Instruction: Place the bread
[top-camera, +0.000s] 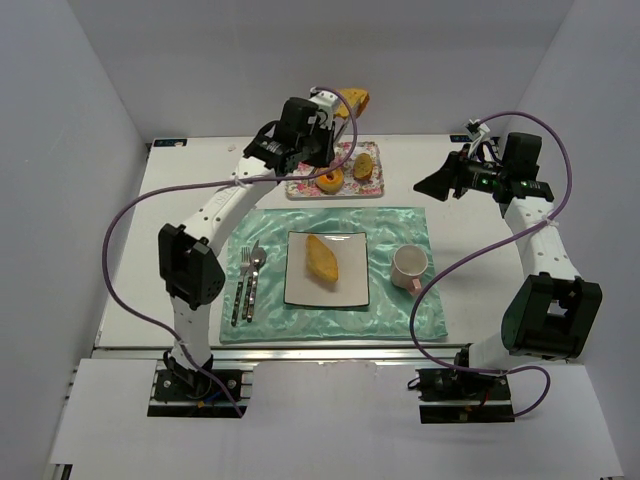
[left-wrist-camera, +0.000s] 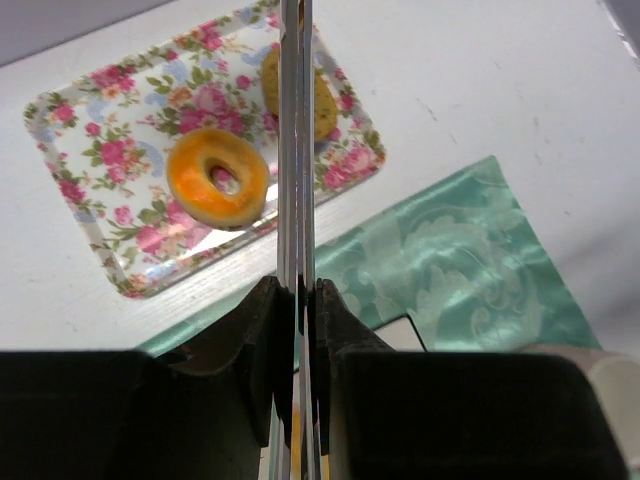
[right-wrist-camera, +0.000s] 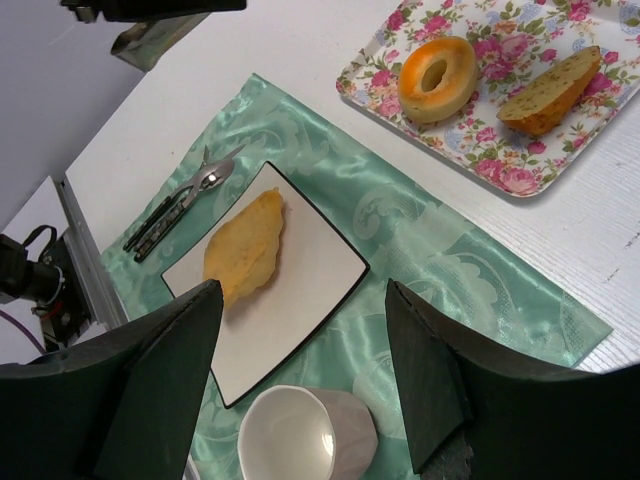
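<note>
I should move my left gripper back and down next and let the tongs (left-wrist-camera: 292, 150) open to release the bread over the plate's bare side (left-wrist-camera: 399, 338) by the cup, because that side is below and back from it.
My left gripper (top-camera: 328, 130) (left-wrist-camera: 303, 286) hovers over the flowered tray (top-camera: 300, 189) (left-wrist-camera: 62, 150), shut on thin metal tongs (left-wrist-camera: 292, 150) that run up out of its wrist view. A yellow-brown piece of bread (top-camera: 354, 100) shows just beyond that gripper, behind the tray; whether the tongs hold it is unclear. On the tray lie a ring-shaped bun (top-camera: 329, 180) (left-wrist-camera: 216, 176) (right-wrist-camera: 436, 78) and a brown bread slice (top-camera: 364, 165) (right-wrist-camera: 552, 92). A yellow bread (top-camera: 323, 260) (right-wrist-camera: 245, 246) lies on the white square plate (top-camera: 352, 285) (right-wrist-camera: 310, 285). My right gripper (top-camera: 432, 185) (right-wrist-camera: 302, 300) hangs open and empty.
A green satin mat (top-camera: 400, 225) (right-wrist-camera: 470, 290) lies under the plate. A white cup (top-camera: 409, 267) (right-wrist-camera: 305, 435) stands right of the plate, a fork and knife (top-camera: 247, 280) (right-wrist-camera: 175, 205) left of it. White walls close in the table on three sides.
</note>
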